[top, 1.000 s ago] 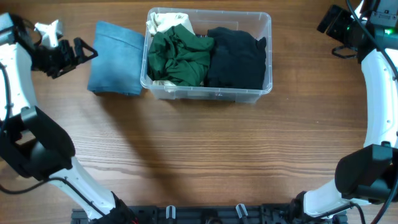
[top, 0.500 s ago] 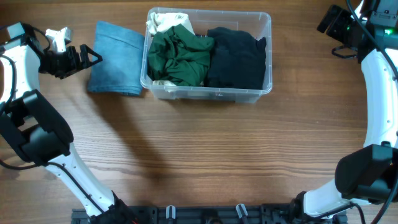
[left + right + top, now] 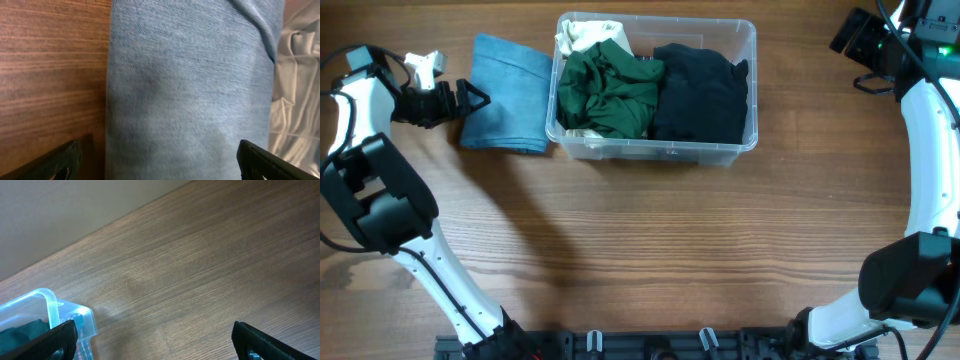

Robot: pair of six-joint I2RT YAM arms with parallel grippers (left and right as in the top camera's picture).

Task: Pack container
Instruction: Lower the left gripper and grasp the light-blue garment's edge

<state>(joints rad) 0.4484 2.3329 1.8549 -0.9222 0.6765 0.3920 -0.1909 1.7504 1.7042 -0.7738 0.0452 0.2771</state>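
Note:
The blue garment's edge farthest from the container is already between my open fingers, so my left gripper will go down slightly and push toward the container next.
The clear plastic container (image 3: 745,35) stands at the back middle of the table. It holds a green garment (image 3: 610,92), a black garment (image 3: 700,95) and a white cloth (image 3: 582,35). A folded light-blue garment (image 3: 508,95) lies on the table just left of the container, and fills the left wrist view (image 3: 190,90). My left gripper (image 3: 470,100) is open at the blue garment's left edge, its fingers (image 3: 160,160) spread to either side of the fabric. My right gripper (image 3: 855,45) is open and empty at the far right, above bare table (image 3: 155,340).
The container's corner (image 3: 50,305) shows at the left of the right wrist view. The wooden table (image 3: 650,240) extends in front of the container. A pale wall lies behind the table.
My left gripper has moved down and slightly right, from off the blue garment's left side to its left edge. The right arm has not moved.

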